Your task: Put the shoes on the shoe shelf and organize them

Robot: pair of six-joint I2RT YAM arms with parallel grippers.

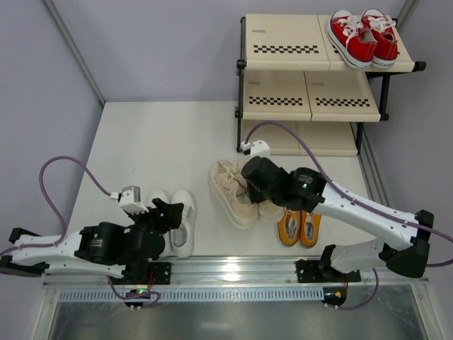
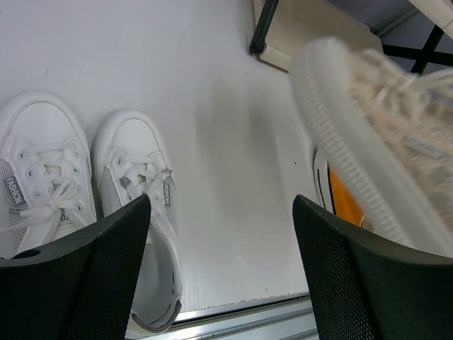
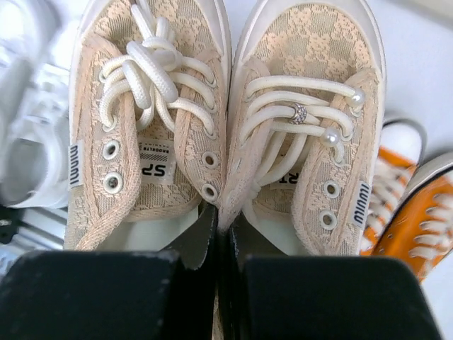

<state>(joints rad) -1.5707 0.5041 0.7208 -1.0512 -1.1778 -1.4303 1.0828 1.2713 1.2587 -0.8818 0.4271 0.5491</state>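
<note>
The right gripper lifts the cream-beige pair outward next and lets go at the top shelf's bare part (image 1: 282,40) beside the red pair (image 1: 362,37). That part of the shelf lies outward and above.
My right gripper (image 3: 225,234) is shut on the touching inner walls of the cream-beige pair (image 3: 148,120), one finger inside each shoe. In the top view this pair (image 1: 230,191) is over mid-table under the right gripper (image 1: 258,195), lifted off the table. The orange-yellow pair (image 1: 299,227) lies just right of it. The white pair (image 1: 180,219) lies at the near left, with my left gripper (image 1: 170,212) open and empty over its heels (image 2: 221,269). The red pair (image 1: 362,37) stands on the right of the shoe shelf's top tier (image 1: 283,32).
The shelf stands at the far right of the table; its middle tier (image 1: 304,95) and bottom tier (image 1: 322,142) hold no shoes. A shelf foot (image 2: 258,46) shows in the left wrist view. A metal rail (image 1: 233,268) runs along the near edge.
</note>
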